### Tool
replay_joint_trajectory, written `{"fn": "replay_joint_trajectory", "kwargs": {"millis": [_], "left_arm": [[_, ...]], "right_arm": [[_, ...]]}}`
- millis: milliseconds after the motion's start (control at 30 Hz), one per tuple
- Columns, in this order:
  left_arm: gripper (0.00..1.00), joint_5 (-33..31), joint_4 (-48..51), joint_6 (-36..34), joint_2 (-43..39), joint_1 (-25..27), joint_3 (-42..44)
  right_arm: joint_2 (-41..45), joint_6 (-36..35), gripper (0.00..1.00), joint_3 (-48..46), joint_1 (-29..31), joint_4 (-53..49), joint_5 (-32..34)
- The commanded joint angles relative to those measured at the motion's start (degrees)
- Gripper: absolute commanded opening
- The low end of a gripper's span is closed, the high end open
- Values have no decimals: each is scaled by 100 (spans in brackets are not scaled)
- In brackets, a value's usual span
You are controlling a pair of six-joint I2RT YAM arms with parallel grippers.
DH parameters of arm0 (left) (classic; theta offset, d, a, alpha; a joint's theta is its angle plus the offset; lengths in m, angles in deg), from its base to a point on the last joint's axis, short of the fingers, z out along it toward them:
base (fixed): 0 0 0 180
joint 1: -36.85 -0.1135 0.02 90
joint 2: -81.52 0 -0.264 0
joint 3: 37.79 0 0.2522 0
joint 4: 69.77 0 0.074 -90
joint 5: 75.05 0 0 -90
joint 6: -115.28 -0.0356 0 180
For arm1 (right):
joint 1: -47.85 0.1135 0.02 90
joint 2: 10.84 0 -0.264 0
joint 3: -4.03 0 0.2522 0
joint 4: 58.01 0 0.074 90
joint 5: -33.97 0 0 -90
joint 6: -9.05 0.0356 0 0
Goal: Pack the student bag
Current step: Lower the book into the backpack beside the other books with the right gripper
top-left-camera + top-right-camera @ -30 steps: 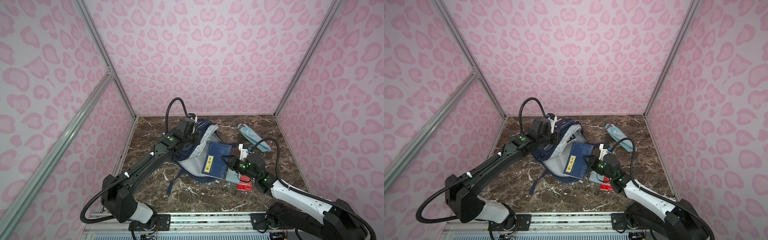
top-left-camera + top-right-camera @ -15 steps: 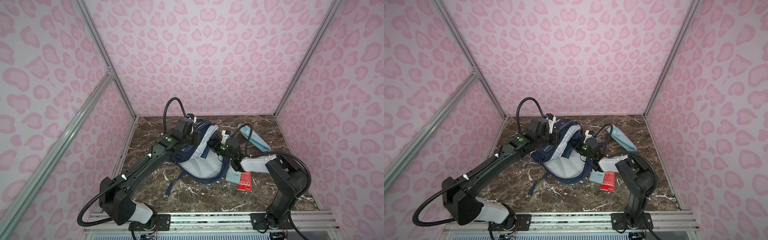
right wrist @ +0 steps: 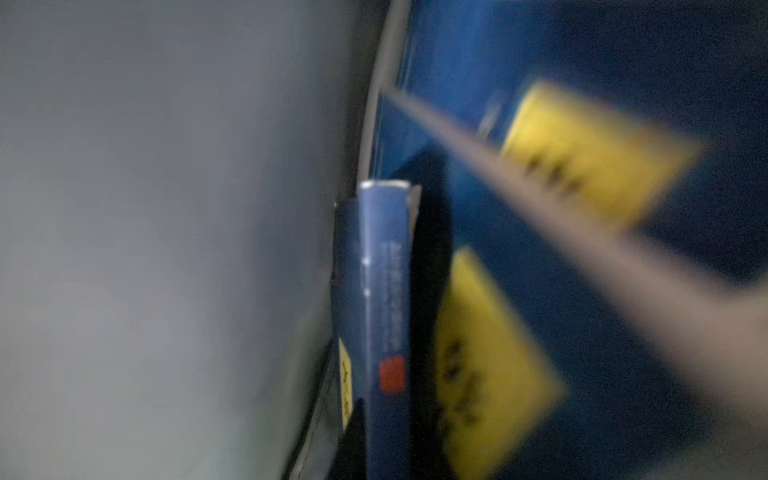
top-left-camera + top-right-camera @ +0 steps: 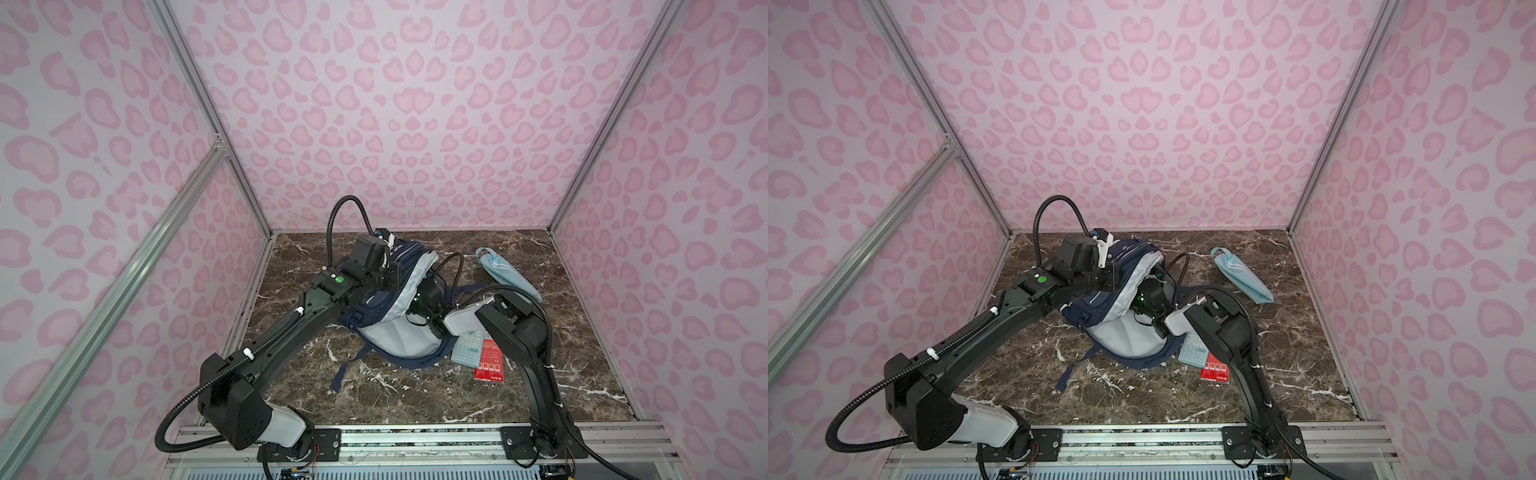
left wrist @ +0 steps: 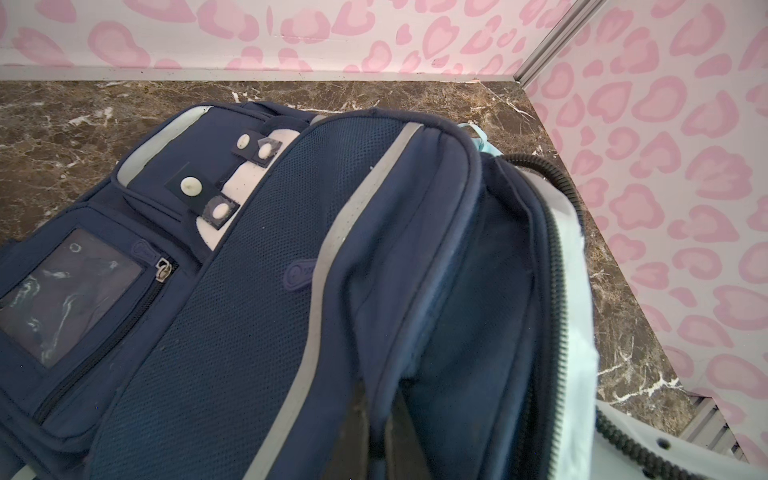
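Observation:
Next, my left gripper moves down with the navy rim and releases the raised flap, which will then drop over the pale grey lining (image 4: 401,337), since the bag lies open.
The student bag (image 4: 399,345), navy with a pale grey lining, lies open mid-table in both top views (image 4: 1129,340). My left gripper (image 5: 380,399) is shut on the navy rim of its opening and holds that flap up; it shows in a top view at the bag's left side (image 4: 392,278). My right arm's wrist (image 4: 426,297) reaches into the opening, its fingers hidden there. In the right wrist view the right gripper (image 3: 386,374) has a blue book's spine (image 3: 384,270) between its dark fingers. Dim light and blur hide whether they press on it. Other blue covers with yellow labels (image 3: 582,158) stand beside it.
A light blue striped pouch (image 4: 505,272) lies at the back right. A pale blue calculator (image 4: 467,353) and a red flat pack (image 4: 490,365) lie by the bag's right edge under the right arm. Pink walls close in three sides.
The right gripper has carried the blue book from the bag's front right into the opening, so the book no longer shows from above. The left gripper has kept its hold on the rim.

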Motion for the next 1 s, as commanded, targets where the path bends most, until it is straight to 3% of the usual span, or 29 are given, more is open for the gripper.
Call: {"fn": "replay_joint_trajectory", "kwargs": {"millis": [0,67,167,200,267,400,467,700,867,900,967], "left_arm": [[3,51,-486,62,-32,-31,-44],[3,24,-548,85,-62,-59,6],[3,101,-650,145,-71,-78,246],[3,131,-693,167,-78,-77,275],[3,178,-728,185,-81,-79,313],[3,139,-760,207,-133,-82,397],[3,147,-752,225,-174,-83,434],[3,259,-966,436,-370,-77,773],[3,383,-1090,506,-355,-79,897],[3,388,-1111,519,-365,-77,920],[3,406,-1139,519,-372,-77,946]], "right_arm": [[94,-318,31,11,-1,-527,-13],[344,-511,38,-193,-14,-745,17],[613,-670,39,-402,-66,-1006,-141],[649,-671,36,-488,-84,-965,-250],[635,-688,15,-579,-75,-791,-410],[313,-345,9,-551,18,-98,-685],[318,-326,0,-574,52,-97,-515],[948,-54,0,-1658,-138,764,1232],[793,62,0,-1270,82,596,1567],[766,-8,5,-1052,107,243,1470],[840,-116,28,-906,139,-248,1405]]}}
